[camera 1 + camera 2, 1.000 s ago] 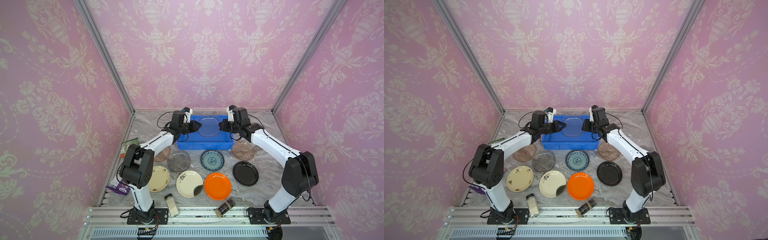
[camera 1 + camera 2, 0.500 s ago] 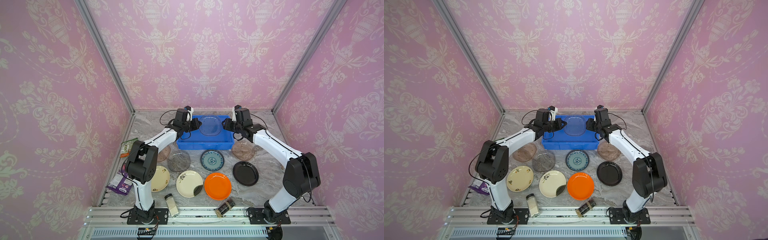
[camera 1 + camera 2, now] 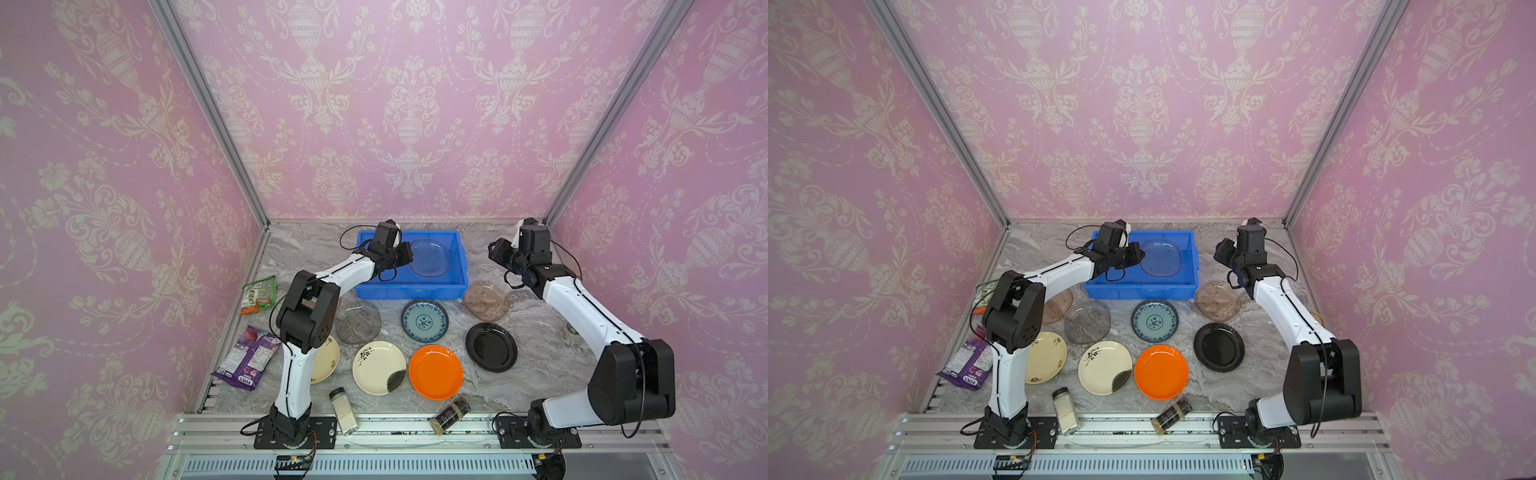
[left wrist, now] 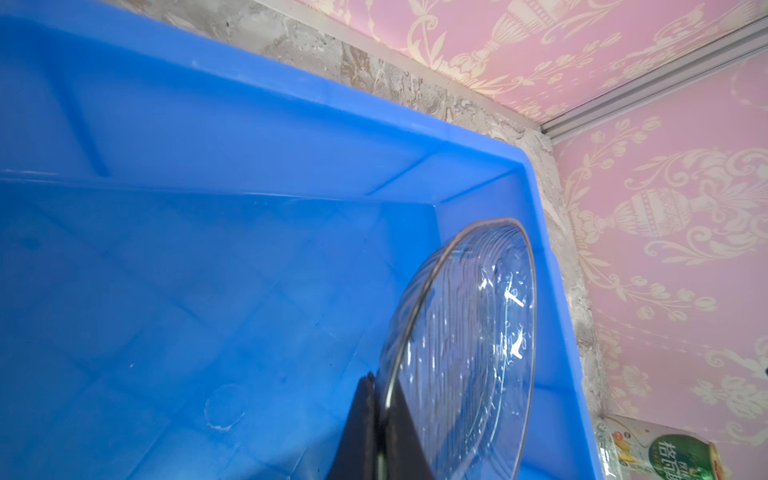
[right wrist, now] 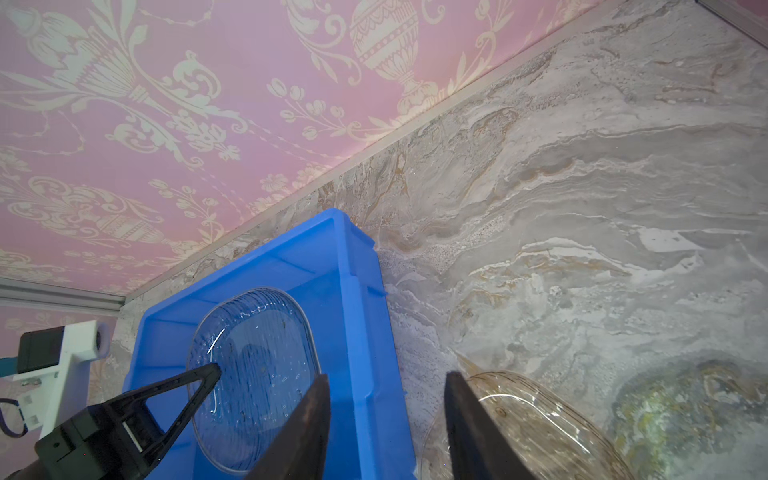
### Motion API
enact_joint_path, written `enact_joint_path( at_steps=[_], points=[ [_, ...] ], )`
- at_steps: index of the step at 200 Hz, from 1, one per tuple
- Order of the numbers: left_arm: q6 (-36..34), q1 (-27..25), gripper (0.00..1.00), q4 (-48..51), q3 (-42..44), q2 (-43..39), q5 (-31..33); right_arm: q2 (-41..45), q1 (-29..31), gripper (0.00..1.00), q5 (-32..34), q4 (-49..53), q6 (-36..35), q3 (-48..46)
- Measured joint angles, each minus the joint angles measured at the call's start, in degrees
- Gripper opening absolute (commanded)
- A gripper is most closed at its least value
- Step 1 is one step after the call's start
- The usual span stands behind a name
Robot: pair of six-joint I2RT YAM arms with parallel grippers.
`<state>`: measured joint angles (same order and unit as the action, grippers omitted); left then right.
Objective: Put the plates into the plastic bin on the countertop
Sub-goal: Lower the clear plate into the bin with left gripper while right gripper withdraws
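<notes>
The clear glass plate in my left gripper will go down next toward the bare bottom of the bin by the bin's right end [image 3: 435, 267] [image 4: 374, 320], and I will let go of the plate's rim there.
The blue plastic bin [image 3: 411, 286] stands at the back of the marble countertop [image 3: 307, 249]. My left gripper [image 3: 405, 255] is shut on the rim of a clear glass plate [image 3: 430, 257] over the bin's right half; the wrist view shows the pinch [image 4: 380, 399] on the plate [image 4: 465, 332]. My right gripper [image 3: 496, 253] is open and empty, right of the bin [image 5: 357, 299], apart from it. In front lie a teal plate [image 3: 424, 320], a black plate [image 3: 491, 347], an orange plate [image 3: 435, 372], a cream plate [image 3: 376, 365], a grey glass plate [image 3: 358, 322] and a pinkish glass plate [image 3: 485, 301].
Another cream plate [image 3: 328, 365] is half hidden by the left arm. A faint clear plate [image 3: 536, 332] lies under the right arm. Two spice jars [image 3: 344, 410] [image 3: 449, 414] sit at the front edge. Snack packets [image 3: 259, 293] [image 3: 247, 361] lie along the left wall.
My right gripper has opened, let go of the glass plate and drawn back to the right of the bin. The left gripper keeps hold of the plate over the bin.
</notes>
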<state>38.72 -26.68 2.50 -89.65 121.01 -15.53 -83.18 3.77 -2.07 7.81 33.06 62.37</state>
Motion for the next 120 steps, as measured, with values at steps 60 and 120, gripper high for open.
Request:
enact_joint_path(
  at_steps=[60, 120],
  points=[
    [0.42, -0.74, 0.00, 0.92, -6.03, 6.19, 1.38, -1.05, -2.29, 0.45, -1.66, -1.11, 0.07, -2.75],
    [0.46, -1.27, 0.00, 1.95, -9.31, 10.47, 1.38, -1.09, -2.29, 0.45, -2.62, -1.57, 1.62, -4.11]
  ],
)
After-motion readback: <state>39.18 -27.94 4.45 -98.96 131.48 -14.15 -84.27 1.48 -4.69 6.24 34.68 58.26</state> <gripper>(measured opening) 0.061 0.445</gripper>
